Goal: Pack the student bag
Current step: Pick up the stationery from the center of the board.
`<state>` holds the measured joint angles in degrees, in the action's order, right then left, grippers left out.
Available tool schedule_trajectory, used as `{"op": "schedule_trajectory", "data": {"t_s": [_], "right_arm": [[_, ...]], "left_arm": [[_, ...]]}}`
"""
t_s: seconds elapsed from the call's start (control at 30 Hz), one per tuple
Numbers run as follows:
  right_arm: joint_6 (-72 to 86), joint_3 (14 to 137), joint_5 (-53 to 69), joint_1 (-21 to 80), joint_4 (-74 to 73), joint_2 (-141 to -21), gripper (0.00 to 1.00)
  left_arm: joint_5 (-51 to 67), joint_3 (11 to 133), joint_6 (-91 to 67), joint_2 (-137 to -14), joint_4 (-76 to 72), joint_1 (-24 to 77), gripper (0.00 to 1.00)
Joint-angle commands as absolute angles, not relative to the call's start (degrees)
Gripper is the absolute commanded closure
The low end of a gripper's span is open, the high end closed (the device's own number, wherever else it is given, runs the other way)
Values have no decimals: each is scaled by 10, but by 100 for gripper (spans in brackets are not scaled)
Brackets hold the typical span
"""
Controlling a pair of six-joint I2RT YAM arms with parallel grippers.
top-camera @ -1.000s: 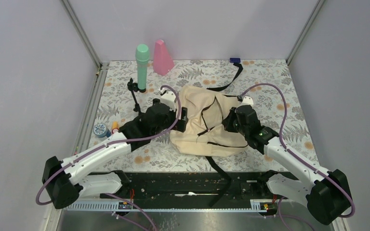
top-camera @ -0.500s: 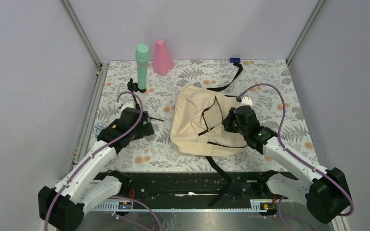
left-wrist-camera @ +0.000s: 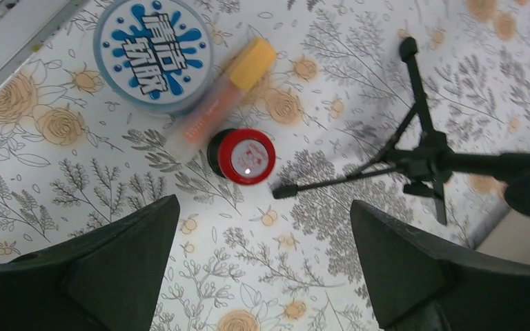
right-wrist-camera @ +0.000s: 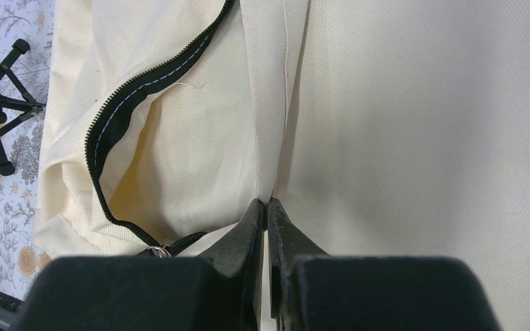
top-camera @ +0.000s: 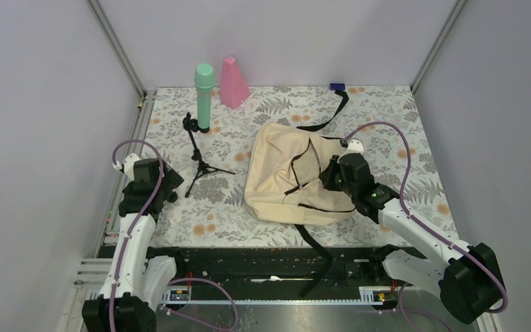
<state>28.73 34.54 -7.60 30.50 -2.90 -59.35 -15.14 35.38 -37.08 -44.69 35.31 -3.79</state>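
My left gripper is above the bottle's red cap (left-wrist-camera: 248, 156), which faces up, so I should lower the spread fingers over the cap, one on each side, and close them.
The student bag (top-camera: 287, 181) is a cream fabric backpack with black zipper trim, lying flat mid-table. Its zipper (right-wrist-camera: 138, 89) gapes open in the right wrist view. My right gripper (top-camera: 329, 173) is shut on a fold of the bag's fabric (right-wrist-camera: 359, 110) beside the opening, jaws pinched together (right-wrist-camera: 267, 205). My left gripper (top-camera: 167, 185) is open and empty (left-wrist-camera: 263, 207) at the table's left edge, above a red-capped black bottle (left-wrist-camera: 246, 156), an orange-capped tube (left-wrist-camera: 224, 89) and a round blue-and-white tin (left-wrist-camera: 154, 54). The top view hides these under the left wrist.
A green microphone (top-camera: 203, 93) on a black tripod stand (top-camera: 199, 158) stands left of the bag; its legs show in the left wrist view (left-wrist-camera: 421, 155). A pink cone-shaped object (top-camera: 233, 81) stands at the back. Black straps run back (top-camera: 332, 111) and over the front edge (top-camera: 314, 249).
My left arm has swung away from the bag's left side to the table's left edge, uncovering the tripod. The right gripper has kept its hold on the bag.
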Motion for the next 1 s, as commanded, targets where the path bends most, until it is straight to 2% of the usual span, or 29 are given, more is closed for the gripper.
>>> {"op": "schedule_trajectory", "data": {"t_s": [0.0,0.1,0.27,0.47,0.87,0.97], "right_arm": [[275,336,-82,293,-6,-583,100],[286,330,-72,293,17,-580,100],[298,325,-52,293,33,-582,100],[299,326,-43,293,35,-580,100],[299,320,-42,292,36,-572,100],[298,319,-45,293,36,-568,100]], "left_arm": [[-170,381,-353,-503,285,-67,1],[-178,392,-350,-539,269,-73,7],[-178,403,-349,-582,237,-73,29],[-177,391,-359,-624,227,-73,32],[-194,377,-380,-652,239,-73,30],[-196,373,-384,-651,240,-73,34]]}}
